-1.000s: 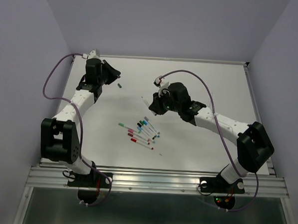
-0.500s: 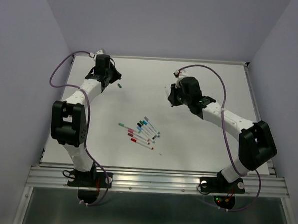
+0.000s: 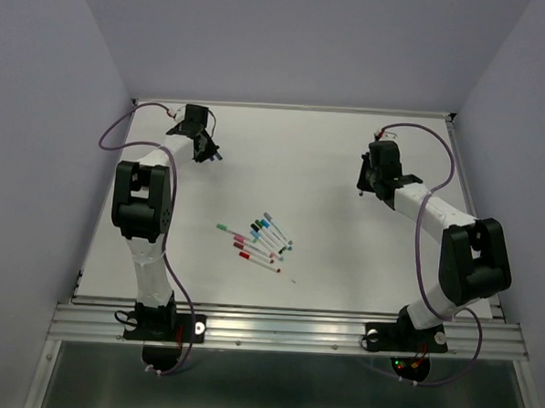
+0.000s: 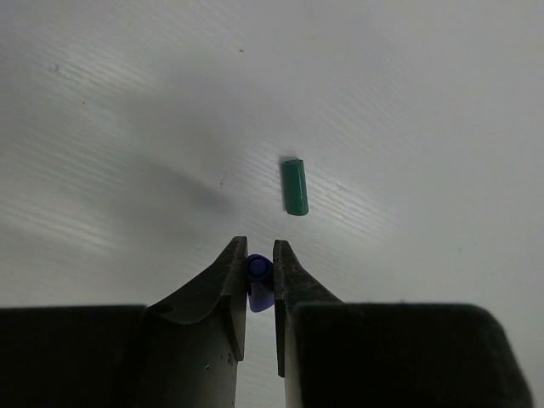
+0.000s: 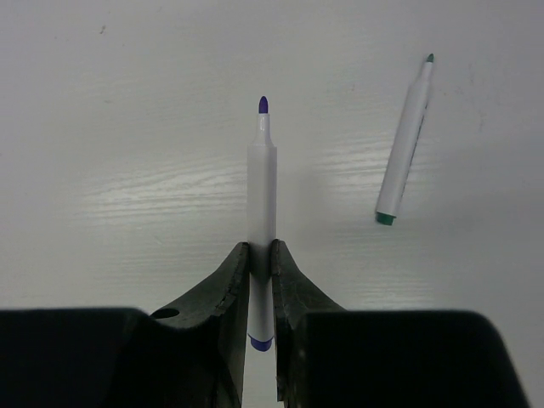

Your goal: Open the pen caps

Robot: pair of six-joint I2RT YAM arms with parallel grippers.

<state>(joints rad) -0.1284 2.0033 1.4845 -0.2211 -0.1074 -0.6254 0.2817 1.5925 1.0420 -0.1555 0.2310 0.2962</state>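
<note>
The robot will next swing its right gripper to the right in the top view, past the uncapped green pen (image 5: 402,144), and then lower the purple pen beside it.
My left gripper (image 4: 257,255) is shut on a small purple-blue pen cap (image 4: 258,274) just above the table. A loose green cap (image 4: 294,187) lies on the table just ahead of it. In the top view this gripper (image 3: 207,149) is toward the back, left of centre. My right gripper (image 5: 261,252) is shut on the white barrel of an uncapped purple pen (image 5: 262,183), tip pointing away. An uncapped green pen (image 5: 402,144) lies on the table to its right. In the top view the right gripper (image 3: 367,180) is at the far right. Several capped pens (image 3: 257,239) lie in a cluster mid-table.
The white table (image 3: 343,253) is walled by lilac panels at the back and sides. A tiny speck (image 3: 293,280) lies just right of the pen cluster. The left arm's purple cable (image 3: 112,132) loops near the far left corner.
Both arms have moved. The left gripper came down beside the green cap, and the right gripper carried the pen from mid-table to the far right.
</note>
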